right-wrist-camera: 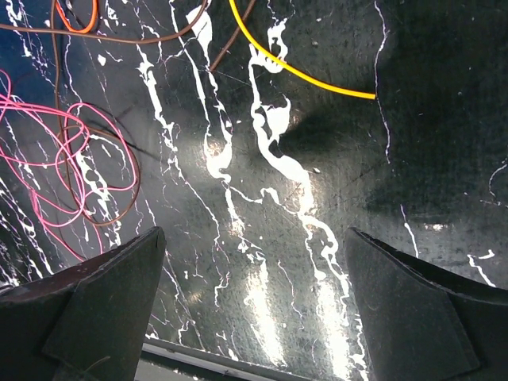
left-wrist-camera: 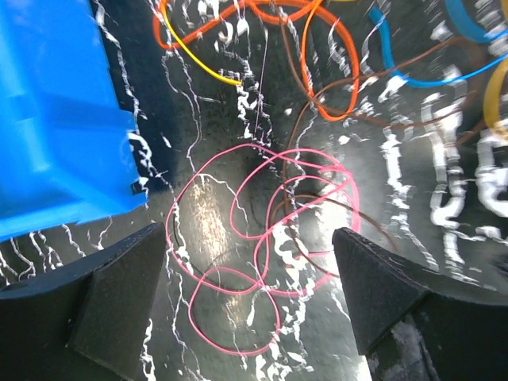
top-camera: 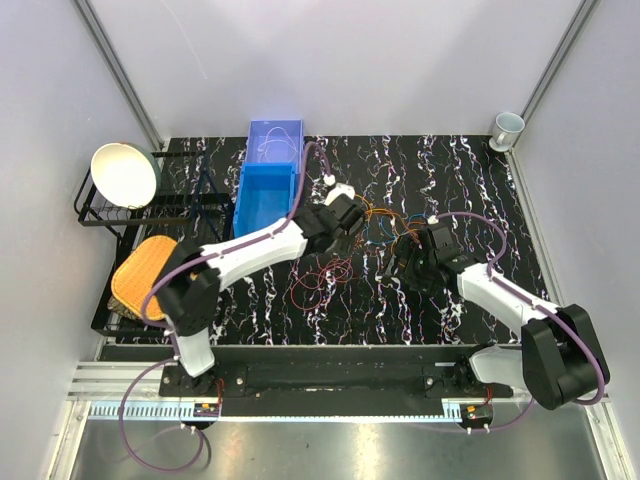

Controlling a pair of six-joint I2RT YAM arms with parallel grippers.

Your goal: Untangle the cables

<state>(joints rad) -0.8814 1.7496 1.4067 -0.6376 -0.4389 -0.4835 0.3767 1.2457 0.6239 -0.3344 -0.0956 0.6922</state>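
Note:
The robot's left gripper will next move down and reach outward onto the far arc of the red loops point(left-wrist-camera: 251, 145), where it curves over bare table short of the orange loops.
The cables lie in a loose bunch mid-table: orange, blue and brown loops point(top-camera: 378, 222) and red loops point(top-camera: 318, 282) nearer the front. My left gripper point(top-camera: 352, 228) is open above the bunch. In the left wrist view my left gripper point(left-wrist-camera: 248, 234) straddles pink-red loops point(left-wrist-camera: 238, 274) without touching them, with orange loops point(left-wrist-camera: 327, 55), a yellow wire point(left-wrist-camera: 202, 62), a blue wire point(left-wrist-camera: 413, 79) and a brown wire point(left-wrist-camera: 313, 119) beyond. My right gripper point(top-camera: 402, 268) is open and empty over bare table point(right-wrist-camera: 254, 232). A yellow wire point(right-wrist-camera: 309, 75) and pink and brown loops point(right-wrist-camera: 55, 163) lie apart from it.
A blue bin point(top-camera: 265, 195) stands just left of the bunch, close to my left finger in the left wrist view point(left-wrist-camera: 55, 119). A black dish rack with a white bowl point(top-camera: 125, 175) and an orange mat point(top-camera: 140, 270) are at the left. A white cup point(top-camera: 507, 127) stands back right.

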